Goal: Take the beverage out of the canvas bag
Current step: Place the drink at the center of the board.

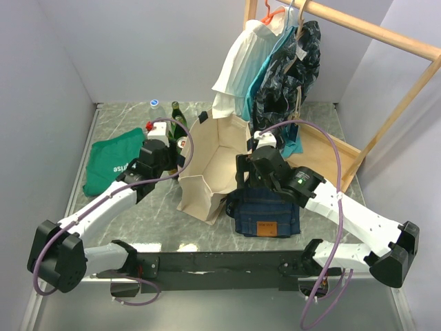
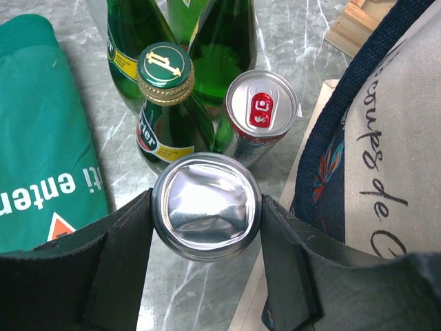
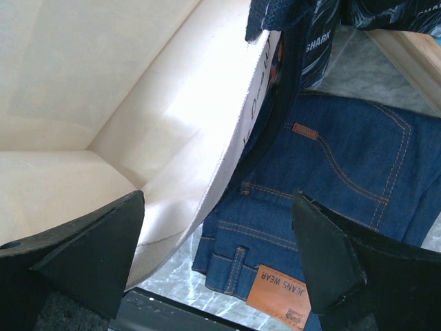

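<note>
The can is already outside. My left gripper should go down to the bare tabletop [image 2: 193, 284] between the green cloth and the bag and let go.
The beverage, a silver can [image 2: 207, 200] with a dented foil-like top, is clamped between the two black fingers of my left gripper [image 2: 207, 210]. It is outside the canvas bag [image 2: 400, 158], just left of its printed wall and navy strap. I cannot tell whether it touches the table. From above, the left gripper [image 1: 172, 155] sits at the left side of the open cream bag [image 1: 217, 158]. My right gripper [image 3: 217, 241] stands open astride the bag's right wall [image 3: 193, 124], one finger inside and one outside. The right gripper [image 1: 244, 172] holds nothing.
Green glass bottles [image 2: 165, 103] and a can with a red tab [image 2: 262, 110] stand just beyond the held can. A green printed cloth [image 1: 114, 162] lies left. Folded jeans [image 1: 265, 214] lie right of the bag. Clothes [image 1: 275, 62] hang from a wooden rack [image 1: 358, 27] at the back.
</note>
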